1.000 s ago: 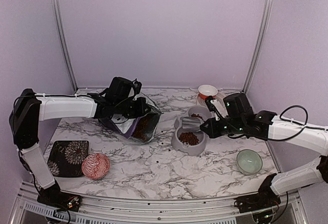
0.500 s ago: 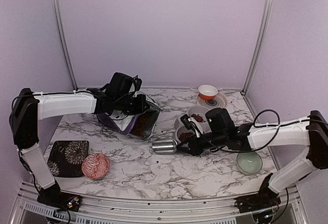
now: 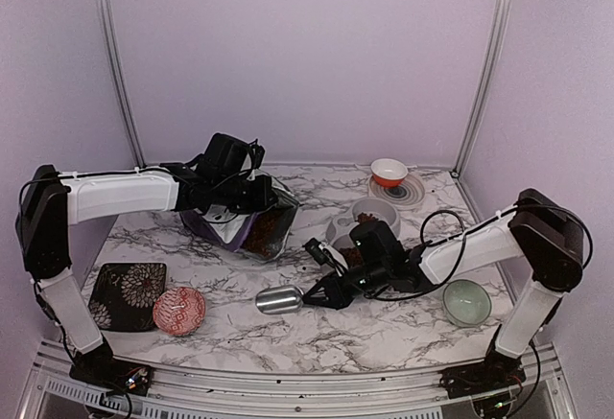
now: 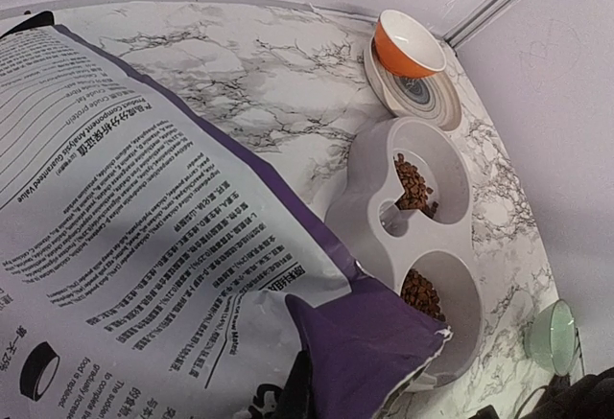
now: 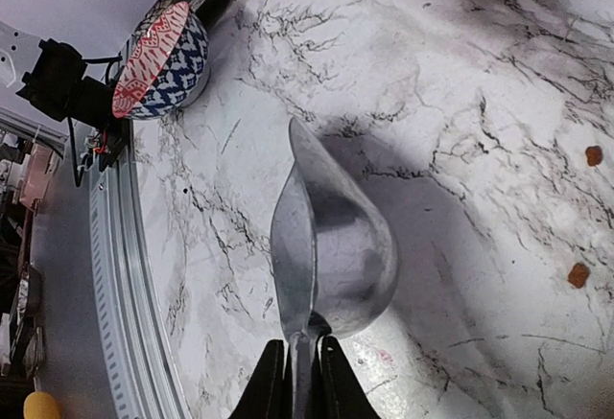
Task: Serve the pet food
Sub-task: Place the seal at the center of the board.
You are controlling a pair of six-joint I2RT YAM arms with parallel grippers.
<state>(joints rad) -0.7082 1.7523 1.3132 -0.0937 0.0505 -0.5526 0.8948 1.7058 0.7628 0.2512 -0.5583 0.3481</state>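
Observation:
My right gripper should next lower with the scoop (image 3: 278, 299) onto the bare marble in front of the bag and let go of the handle, because that spot is below the gripper.
Pet food lies as brown kibble in both bowls of the grey feeder (image 4: 379, 155), far bowl (image 4: 414, 184) and near bowl (image 4: 422, 294). More kibble shows in the mouth of the purple bag (image 3: 264, 235). My left gripper (image 3: 242, 204) is shut on the bag (image 4: 144, 227) and holds it tilted, mouth toward the feeder (image 3: 388, 210). My right gripper (image 3: 313, 295) is shut on the handle of a metal scoop (image 3: 278, 299). The scoop (image 5: 331, 246) is on its side, low over the table in front of the bag. Its gripper (image 5: 299, 373) pinches the thin handle.
A red patterned bowl (image 3: 178, 309) and a dark floral plate (image 3: 127, 294) sit at the front left. A green bowl (image 3: 466, 301) is at the front right. An orange bowl (image 3: 389, 171) stands on a plate at the back. Loose pellets (image 5: 578, 274) lie on the marble.
My right gripper has carried the scoop from over the feeder to the left and toward the front, down near the table. The left gripper still holds the bag in place.

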